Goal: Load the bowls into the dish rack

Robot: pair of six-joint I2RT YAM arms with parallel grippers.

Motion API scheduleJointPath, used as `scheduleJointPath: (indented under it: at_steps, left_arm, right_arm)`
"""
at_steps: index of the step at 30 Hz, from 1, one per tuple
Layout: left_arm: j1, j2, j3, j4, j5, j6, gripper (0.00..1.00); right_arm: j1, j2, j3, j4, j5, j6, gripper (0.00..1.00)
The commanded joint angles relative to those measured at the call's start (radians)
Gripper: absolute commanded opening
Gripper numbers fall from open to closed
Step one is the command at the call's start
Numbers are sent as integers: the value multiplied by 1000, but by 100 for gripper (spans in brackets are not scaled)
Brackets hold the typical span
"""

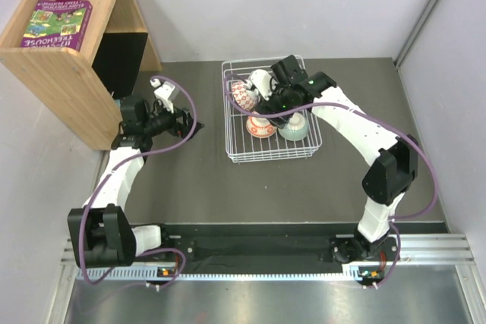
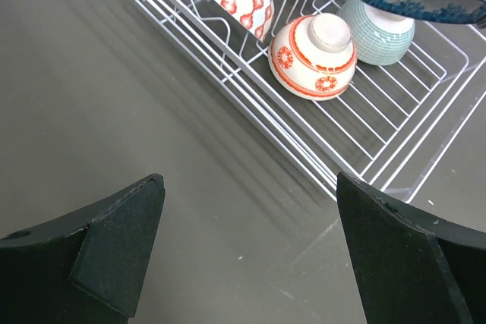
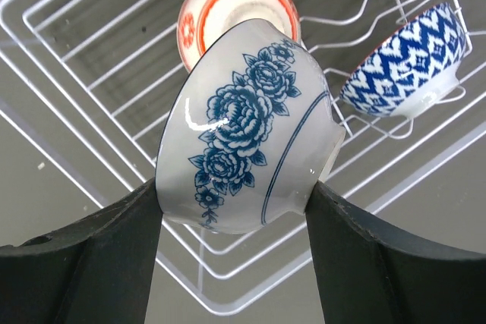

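I will move my right gripper back and down to let go of the flower-patterned bowl on the rack's near wires, because that part of the rack beside the pale green bowl is empty.
The white wire dish rack stands at the table's middle back. In it lie a red-and-white patterned bowl, an orange-red bowl upside down and a pale green bowl. My right gripper hangs over the rack, shut on a blue-and-white flower-patterned bowl that is tilted on its side above the wires. A second blue-and-white bowl with a zigzag pattern leans against the prongs beyond it. Left of the rack, my left gripper is open over bare table, nothing between its fingers.
A wooden shelf holding a purple book stands at the back left, with a dark box beside it. Walls close in the back and right. A metal rail runs along the near edge.
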Motion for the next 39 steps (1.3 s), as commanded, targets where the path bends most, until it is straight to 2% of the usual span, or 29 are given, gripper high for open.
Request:
scheduleJointPath:
  at_steps: [1, 16, 28, 39]
  left_arm:
    - [7, -36, -12, 3, 2, 20, 99]
    - [9, -45, -17, -19, 15, 38, 99]
    - [9, -42, -28, -15, 26, 45, 99]
    - [13, -30, -31, -9, 32, 54, 99]
  right_arm:
    - [6, -92, 12, -30, 68, -81, 0]
    - [78, -29, -43, -100, 51, -144, 0]
    - [132, 115, -45, -91, 79, -147, 0]
    - [152, 156, -54, -73, 121, -149, 0]
